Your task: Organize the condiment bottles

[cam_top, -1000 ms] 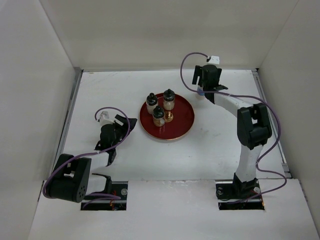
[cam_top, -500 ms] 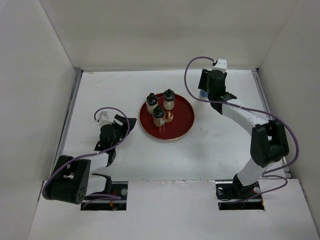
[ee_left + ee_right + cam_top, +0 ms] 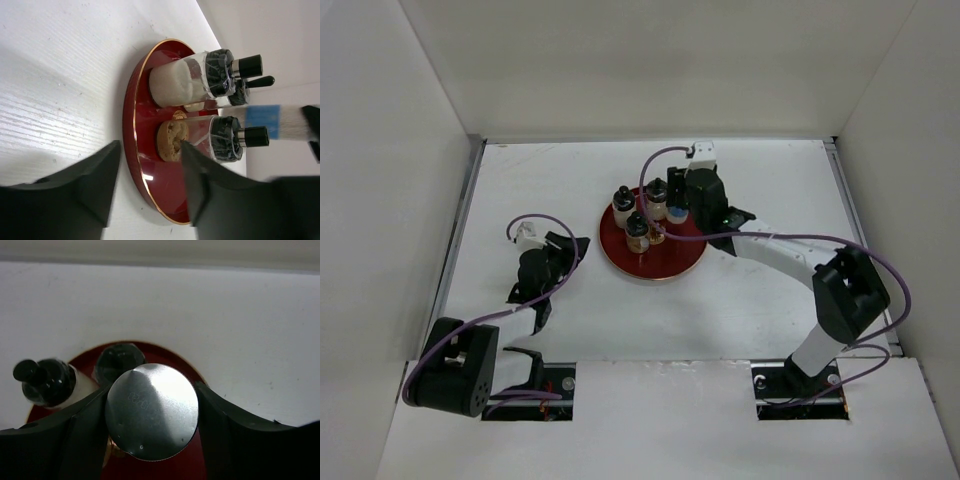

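The tray's side away from the shakers is still bare, so the right gripper will go down onto that open red patch (image 3: 683, 243) and release the white cylinder upright.
Three glass shakers with black caps stand on the round red tray (image 3: 666, 271): one at the left (image 3: 623, 203), one in front (image 3: 638, 231), one at the back (image 3: 657, 198). My right gripper (image 3: 682, 207) is shut on the white cylinder with a blue band (image 3: 677, 213) and holds it over the tray's right half, beside the back shaker. In the right wrist view its metal top (image 3: 151, 411) fills the space between my fingers. My left gripper (image 3: 564, 245) hovers left of the tray, open, with nothing in it. The left wrist view shows the shakers (image 3: 190, 82) (image 3: 200, 140) and the cylinder (image 3: 272, 122).
White walls enclose the white table on the left, back and right. The right arm's purple cable (image 3: 800, 240) loops over the table to the right of the tray. Both arm bases sit at the near edge.
The right arm swung from the back right corner leftward to over the tray, carrying the white cylinder. The left gripper's jaws narrowed; the left arm stayed in place.
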Controlling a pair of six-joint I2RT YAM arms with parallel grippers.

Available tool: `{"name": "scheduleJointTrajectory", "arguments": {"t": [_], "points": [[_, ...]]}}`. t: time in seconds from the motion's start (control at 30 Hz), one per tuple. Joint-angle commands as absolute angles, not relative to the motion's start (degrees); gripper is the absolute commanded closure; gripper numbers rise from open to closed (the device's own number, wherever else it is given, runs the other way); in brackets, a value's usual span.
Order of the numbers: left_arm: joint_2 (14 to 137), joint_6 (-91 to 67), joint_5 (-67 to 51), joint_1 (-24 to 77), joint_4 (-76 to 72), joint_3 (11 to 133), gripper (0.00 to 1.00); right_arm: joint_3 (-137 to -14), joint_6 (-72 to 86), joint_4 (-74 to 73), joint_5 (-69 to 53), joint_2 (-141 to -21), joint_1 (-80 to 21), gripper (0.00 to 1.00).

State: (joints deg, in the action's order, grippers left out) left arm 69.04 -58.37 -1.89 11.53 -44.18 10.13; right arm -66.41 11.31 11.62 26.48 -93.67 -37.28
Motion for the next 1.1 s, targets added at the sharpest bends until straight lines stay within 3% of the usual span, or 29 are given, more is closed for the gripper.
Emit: {"name": "scheduleJointTrajectory", "arguments": {"t": [0.0,0.07,0.17,0.5,0.6,0.7,0.8,1.07], "points": [[67.0,-57.0,-1.1,11.6,-44.3,10.5,0.64,-66.3,11.4,16.3,28.3,-93.3,-38.5,0.41],[67.0,-56.4,-0.7,11.9,-42.7,11.0,0.80,-65.5,11.8,16.2,28.7,-93.4,-38.9,0.41],[65.7,-56.3,-0.2,12.3,-41.7,11.3,0.92,-64.1,12.1,15.9,29.1,-93.7,-39.2,0.41],[62.7,-55.0,5.1,14.5,-36.5,12.4,0.98,-59.5,15.7,14.7,28.8,-94.1,-40.4,0.34],[62.1,-53.9,5.5,15.5,-36.1,13.0,0.97,-58.5,16.3,15.0,28.8,-93.8,-41.1,0.26],[62.1,-53.2,5.5,15.6,-35.2,13.6,0.85,-57.7,16.4,15.0,29.6,-91.5,-41.7,0.01],[63.3,-53.1,6.4,15.0,-33.7,14.3,0.72,-55.5,16.8,16.0,31.5,-86.2,-42.0,0.00],[70.7,-51.6,7.2,12.9,-21.7,21.0,0.61,-42.8,18.5,21.9,38.4,-69.8,-43.2,0.00]]}}
